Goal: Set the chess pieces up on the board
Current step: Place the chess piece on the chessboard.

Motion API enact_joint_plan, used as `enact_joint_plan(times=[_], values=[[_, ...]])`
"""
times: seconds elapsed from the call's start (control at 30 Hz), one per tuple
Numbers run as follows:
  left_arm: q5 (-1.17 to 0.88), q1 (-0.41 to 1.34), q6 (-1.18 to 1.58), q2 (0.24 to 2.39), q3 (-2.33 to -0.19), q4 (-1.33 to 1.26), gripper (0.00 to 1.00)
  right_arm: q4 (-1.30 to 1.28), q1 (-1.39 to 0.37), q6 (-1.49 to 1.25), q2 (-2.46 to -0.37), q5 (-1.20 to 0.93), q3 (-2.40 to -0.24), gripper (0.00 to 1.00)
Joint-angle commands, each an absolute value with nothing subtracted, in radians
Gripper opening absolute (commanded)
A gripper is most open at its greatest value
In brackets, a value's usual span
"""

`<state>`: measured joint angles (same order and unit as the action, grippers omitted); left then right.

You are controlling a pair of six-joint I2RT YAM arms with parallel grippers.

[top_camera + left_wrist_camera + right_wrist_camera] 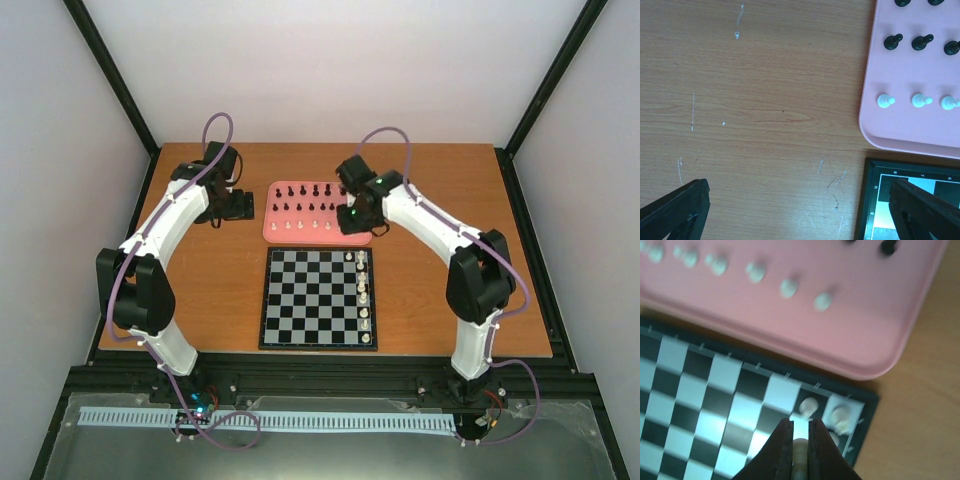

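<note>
The empty white square (350, 267) (801, 425) next in the lone pawn's column is below and back, so I should next move my right gripper down and back to release there.
The checkered board (318, 298) lies mid-table, with several cream-white pieces (364, 292) down its two right columns. The pink tray (300, 232) behind it holds rows of black pieces (303, 190) and white pieces (302, 226). My right gripper (352, 222) hovers over the board's far right corner. In the right wrist view it (800, 422) is shut on a cream-white piece (800, 452), above the board (715, 390) and beside three placed white pieces (809, 405). My left gripper (235, 205) is left of the tray; in the left wrist view it (800, 210) is open and empty over bare wood.
In the left wrist view the tray's corner (910, 135) holds black pawns (892, 41) and white pawns (885, 101), and the board's corner (870, 200) shows at lower right. The wooden table (200, 300) ends at black frame rails and white walls.
</note>
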<state>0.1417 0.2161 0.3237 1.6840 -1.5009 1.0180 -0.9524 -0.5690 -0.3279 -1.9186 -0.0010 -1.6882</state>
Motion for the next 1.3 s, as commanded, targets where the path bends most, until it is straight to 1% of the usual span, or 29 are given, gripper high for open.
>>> enact_joint_plan(times=[0.0, 0.13, 0.43, 0.63, 1.27], values=[[0.143, 0.221, 0.308, 1.648, -1.525, 1.016, 1.0, -0.961, -0.657, -0.393, -1.86, -0.047, -1.551, 0.05], [0.143, 0.221, 0.309, 1.641, -1.522, 1.016, 1.0, -0.923, -0.7, -0.421, -1.84, -0.066, -1.474, 0.05], [0.153, 0.221, 0.308, 1.625, -1.501, 1.013, 1.0, -0.875, -0.704, -0.401, -1.848, -0.046, -1.376, 0.05], [0.158, 0.221, 0.307, 1.631, -1.503, 1.012, 1.0, -0.86, -0.703, -0.389, -1.884, -0.002, -1.39, 0.05], [0.157, 0.221, 0.306, 1.663, -1.509, 1.009, 1.0, -0.841, -0.667, -0.318, -1.966, 0.013, -1.456, 0.06]])
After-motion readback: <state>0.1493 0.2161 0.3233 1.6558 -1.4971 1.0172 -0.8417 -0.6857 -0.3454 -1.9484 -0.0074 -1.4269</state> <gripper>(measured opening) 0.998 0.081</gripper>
